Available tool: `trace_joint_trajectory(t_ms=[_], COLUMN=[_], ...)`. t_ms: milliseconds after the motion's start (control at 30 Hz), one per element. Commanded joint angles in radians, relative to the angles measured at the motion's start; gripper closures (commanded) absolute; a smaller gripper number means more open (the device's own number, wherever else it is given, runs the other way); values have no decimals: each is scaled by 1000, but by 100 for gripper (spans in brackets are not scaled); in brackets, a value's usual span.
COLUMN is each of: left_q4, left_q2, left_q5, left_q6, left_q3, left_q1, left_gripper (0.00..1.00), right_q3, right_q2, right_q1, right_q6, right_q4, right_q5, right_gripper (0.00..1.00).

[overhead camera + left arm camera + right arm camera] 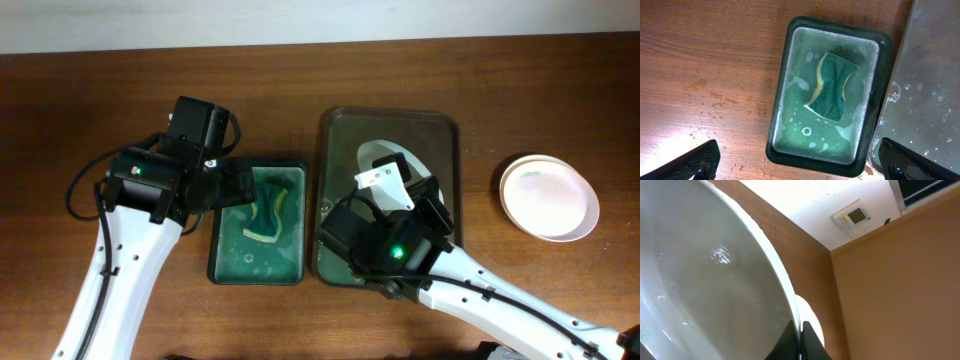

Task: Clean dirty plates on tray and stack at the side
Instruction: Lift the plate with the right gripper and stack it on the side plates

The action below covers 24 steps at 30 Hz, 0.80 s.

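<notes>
My right gripper should swing the unstained plate to the right in the overhead view, over to the white plates, then turn it flat, lower and release it.
My right gripper (405,185) is shut on the rim of a white plate (375,155) and holds it tilted on edge above the dark tray (440,130). In the right wrist view the fingers (800,337) pinch the plate's rim (715,280); its face looks wet and shows no stains. More white plates (548,197) lie on the table to the right of the tray, also seen past the rim in the right wrist view (815,322). My left gripper (235,185) is open and empty above the green basin, fingers (800,167) spread wide.
The green basin (215,265) stands left of the tray with soapy water and a yellow-green sponge (832,87) in it. The basin's rim (785,65) nearly touches the wet tray (930,100). Water drops dot the wooden table.
</notes>
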Motion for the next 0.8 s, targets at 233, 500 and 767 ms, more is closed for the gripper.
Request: trace_joint_trajectory(t_ms=[233, 500, 767], left_q4=[-6, -5, -5], left_q2=[-10, -10, -10], left_q5=[-11, -11, -11], left_q6=[16, 16, 16], left_q3=[1, 1, 1], left_q1=[4, 4, 4], left_gripper=[0, 0, 0], right_q3=[2, 2, 2], right_q2=[2, 2, 2], right_q1=[5, -2, -787], right_q6=[13, 65, -127], right_q4=[47, 44, 226], right_q5=[-141, -119, -1246], right_gripper=[96, 96, 96])
